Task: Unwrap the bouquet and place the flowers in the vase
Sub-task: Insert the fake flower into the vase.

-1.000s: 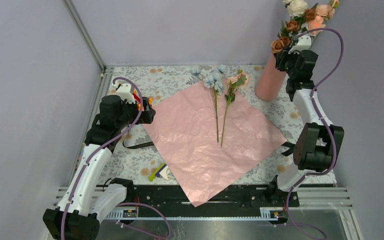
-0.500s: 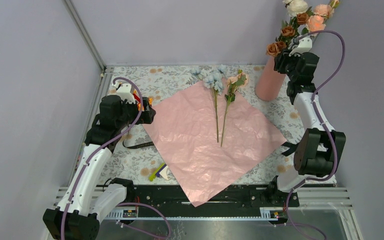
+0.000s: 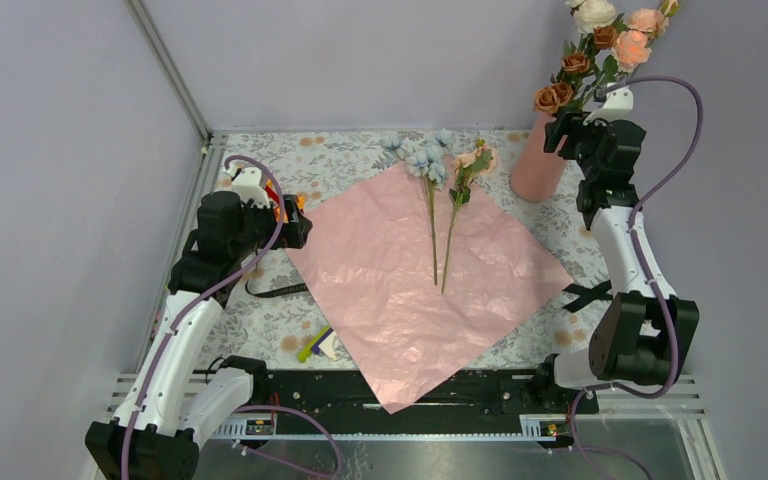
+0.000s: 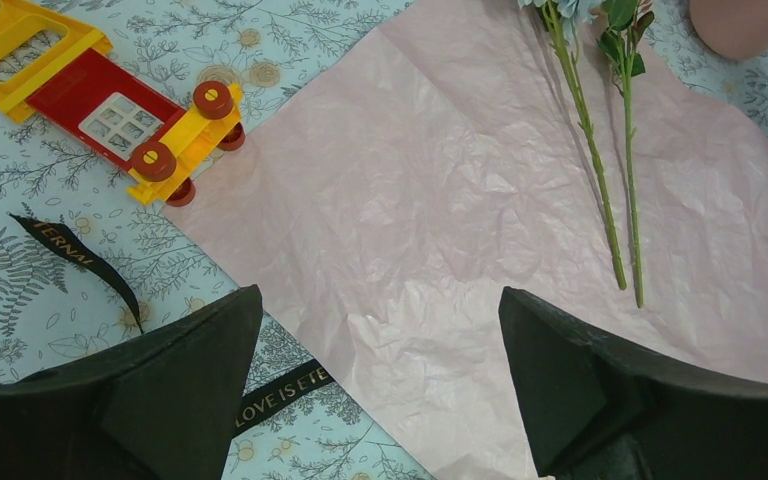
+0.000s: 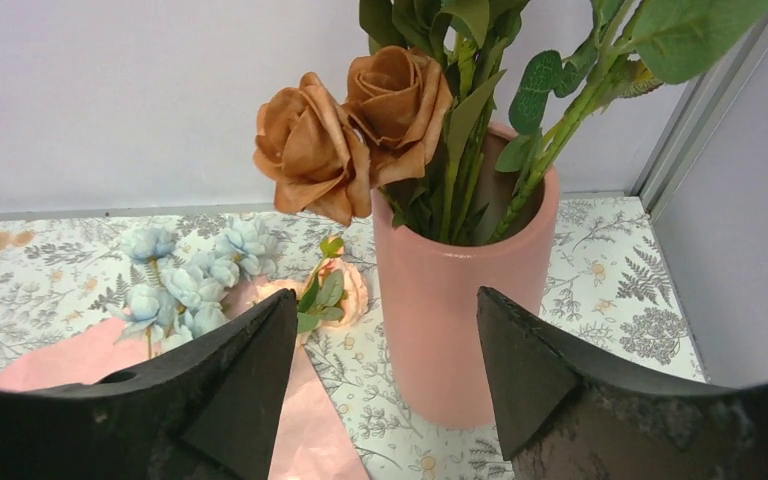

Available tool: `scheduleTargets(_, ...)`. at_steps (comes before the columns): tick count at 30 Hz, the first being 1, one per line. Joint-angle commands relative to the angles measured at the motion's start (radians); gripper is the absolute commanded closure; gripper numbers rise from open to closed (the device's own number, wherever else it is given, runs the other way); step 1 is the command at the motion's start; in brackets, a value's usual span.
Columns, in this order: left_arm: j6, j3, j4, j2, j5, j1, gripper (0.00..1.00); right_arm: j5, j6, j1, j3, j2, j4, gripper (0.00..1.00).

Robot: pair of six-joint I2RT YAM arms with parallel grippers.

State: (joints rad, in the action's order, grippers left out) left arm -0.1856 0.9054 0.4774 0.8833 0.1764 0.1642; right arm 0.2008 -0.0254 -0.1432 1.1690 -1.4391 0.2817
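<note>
The middle of the pale blue flower's stem is bare of blooms. My left gripper should go to the right in the top view next and down onto that part of the stem.
The pink paper (image 3: 425, 275) lies spread flat mid-table. On its far part rest two flowers: a pale blue stem (image 3: 427, 165) and a peach-pink stem (image 3: 470, 165). At the back right stands the salmon vase (image 3: 535, 165) with rust-brown roses (image 5: 350, 130), cream and peach blooms (image 3: 615, 30) in it. My right gripper (image 5: 385, 295) hangs open just in front of the vase (image 5: 460, 290), with nothing between its fingers. At the paper's left corner my left gripper (image 4: 380, 292) is wide open above the paper (image 4: 460, 200), holding nothing.
A black ribbon (image 4: 280, 390) lies on the floral tablecloth by the paper's left edge; another black ribbon (image 3: 585, 295) lies at the right. A yellow and red toy (image 4: 130, 125) sits at the far left. A small green and white item (image 3: 318, 345) lies near the front.
My right gripper has opened, let go of the stems in the vase and drawn back a little to the right. The left arm has not moved.
</note>
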Motion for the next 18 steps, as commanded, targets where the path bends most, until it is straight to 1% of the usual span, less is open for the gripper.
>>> scheduleTargets(1, -0.009, -0.014, -0.049, -0.022, 0.013, -0.005, 0.03, -0.007, -0.053, -0.002, -0.036, 0.101, 0.021, 0.26)
scheduleTargets(6, -0.048, -0.009, -0.055, -0.023, 0.028, -0.002, 0.04, 0.005, -0.144, -0.002, -0.074, 0.226, -0.063, 0.24)
scheduleTargets(11, -0.177, -0.005, -0.094, -0.012, 0.047, 0.02, 0.07, 0.046, -0.217, -0.002, -0.093, 0.352, -0.209, 0.22)
scheduleTargets(14, -0.259, -0.015, -0.135, 0.004, 0.019, 0.07, 0.08, 0.08, -0.25, -0.002, -0.102, 0.422, -0.327, 0.22)
scheduleTargets(18, -0.349, -0.031, -0.223, 0.061, -0.044, 0.184, 0.08, 0.115, -0.296, -0.002, -0.13, 0.498, -0.453, 0.21)
